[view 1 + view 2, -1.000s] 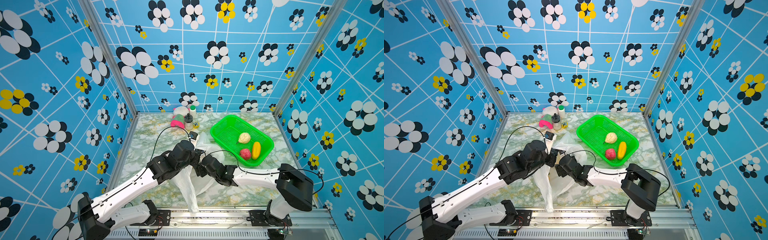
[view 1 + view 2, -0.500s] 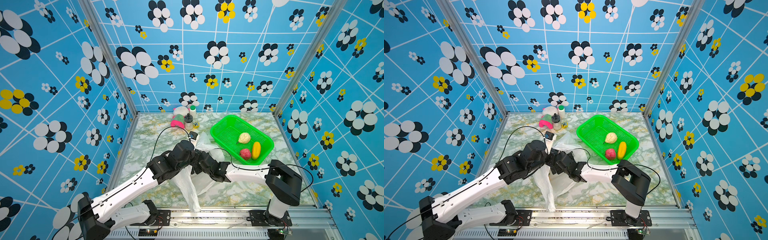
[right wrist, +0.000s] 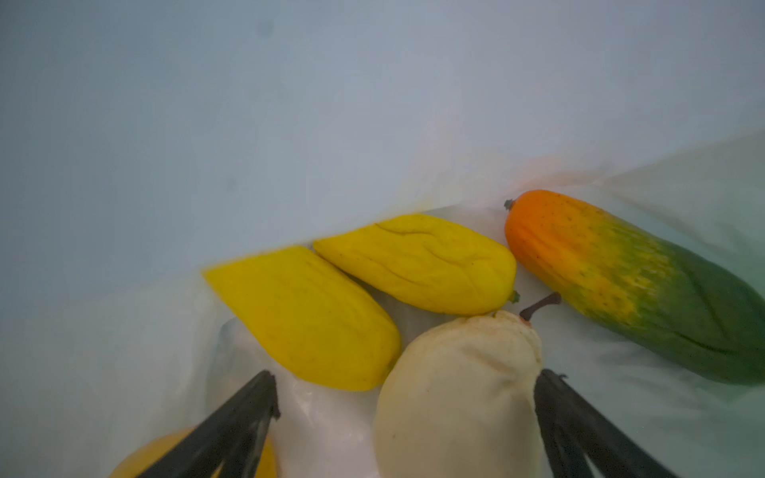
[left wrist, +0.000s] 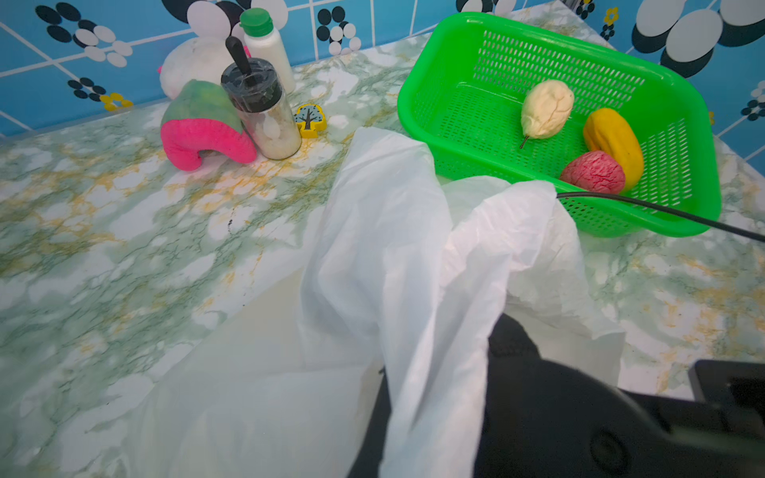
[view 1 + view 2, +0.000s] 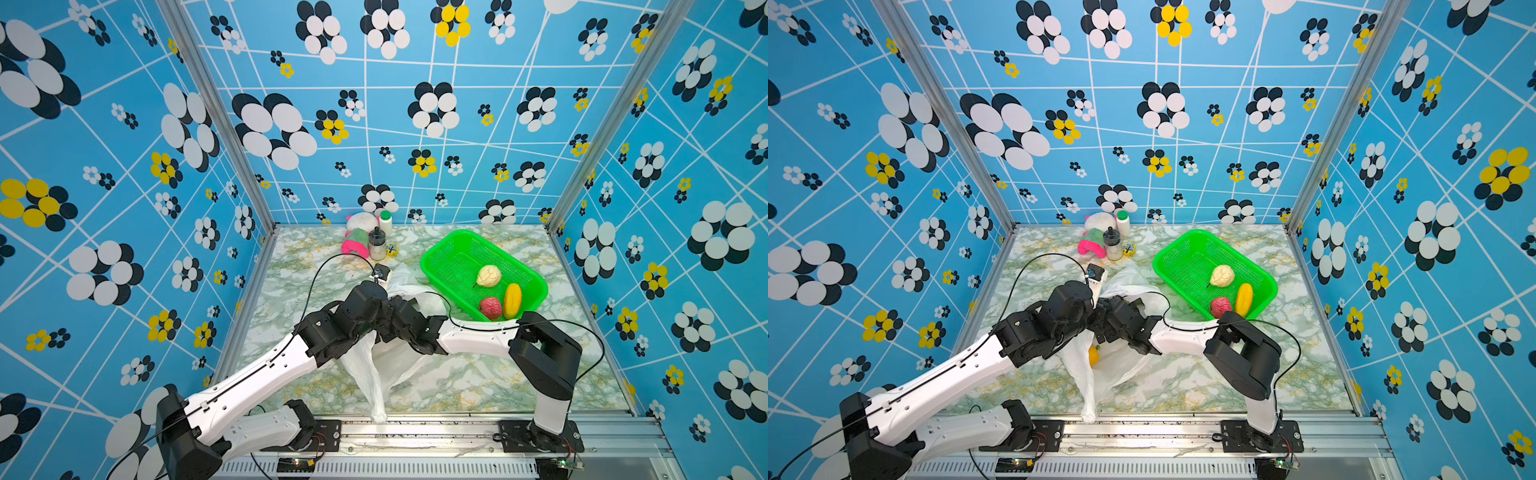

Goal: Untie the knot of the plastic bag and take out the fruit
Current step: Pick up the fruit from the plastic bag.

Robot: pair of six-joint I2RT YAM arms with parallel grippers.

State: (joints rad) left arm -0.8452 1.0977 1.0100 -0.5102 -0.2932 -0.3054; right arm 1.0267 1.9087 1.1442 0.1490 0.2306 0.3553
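My right gripper is open, with the cream pear still below its fingertips. It should next go down deeper into the bag over the pear's rounded body (image 3: 460, 402) and close.
The white plastic bag (image 5: 374, 365) lies crumpled mid-table, its mouth lifted. My left gripper (image 5: 381, 311) is shut on the bag's film (image 4: 397, 256) and holds it up. My right gripper (image 3: 407, 376) is inside the bag and open. A cream pear (image 3: 459, 393) sits below its fingertips, closer to one of them. Beyond lie two yellow mangoes (image 3: 306, 318) (image 3: 418, 265) and a green-orange elongated fruit (image 3: 637, 285). An orange fruit (image 5: 1093, 356) shows through the bag's opening in a top view. The knot is hidden.
The green basket (image 5: 444, 266) at the right holds a cream pear (image 5: 488, 276), a red bumpy ball (image 5: 490, 307) and a yellow mango (image 5: 512, 300). At the back stand a plush toy (image 5: 357, 237), a black-lidded jar (image 5: 377, 245) and a white bottle (image 5: 385, 222).
My right arm has pushed leftward, toward the left gripper and into the bag, and its jaws have spread wider. The left arm has shifted slightly left with the bag.
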